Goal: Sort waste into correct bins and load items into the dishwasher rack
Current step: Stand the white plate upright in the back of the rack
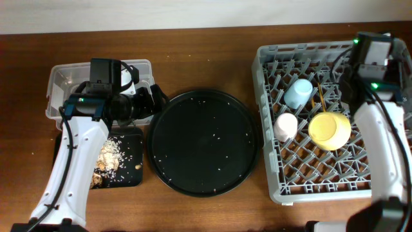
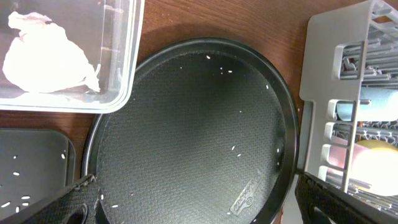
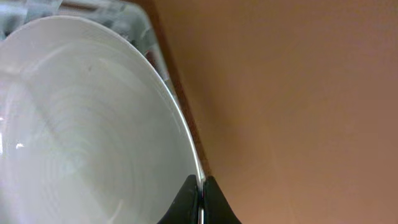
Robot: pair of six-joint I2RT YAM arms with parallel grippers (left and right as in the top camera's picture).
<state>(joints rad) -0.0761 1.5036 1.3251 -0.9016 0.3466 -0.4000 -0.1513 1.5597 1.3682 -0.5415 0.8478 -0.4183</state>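
Observation:
My right gripper is holding the plate's rim and next needs to go down to the rack's far corner under the plate and let go of the rim, because the cups and yellow bowl [image 1: 329,130] are clear of that corner.
My right gripper [image 3: 200,183] is shut on the rim of the round white plate [image 3: 87,124], up at the far right corner of the grey dishwasher rack [image 1: 270,58]. In the rack lie a light blue cup [image 1: 298,93], a pink-white cup [image 1: 286,126], a yellow bowl [image 1: 329,130] and brown chopsticks [image 1: 317,96]. My left gripper [image 2: 199,205] hangs open and holds nothing, beside the clear box [image 1: 61,77]. A crumpled white tissue [image 2: 43,56] lies in that box. Tan food scraps [image 1: 109,158] lie on the flat black tray [image 1: 129,161].
A large round black tray [image 1: 203,142], dotted with rice-like crumbs, lies between the bins and the rack, and my left gripper looks down on it. The rack's near wall [image 2: 323,56] stands just right of the tray. A pale wall runs along the table's far edge.

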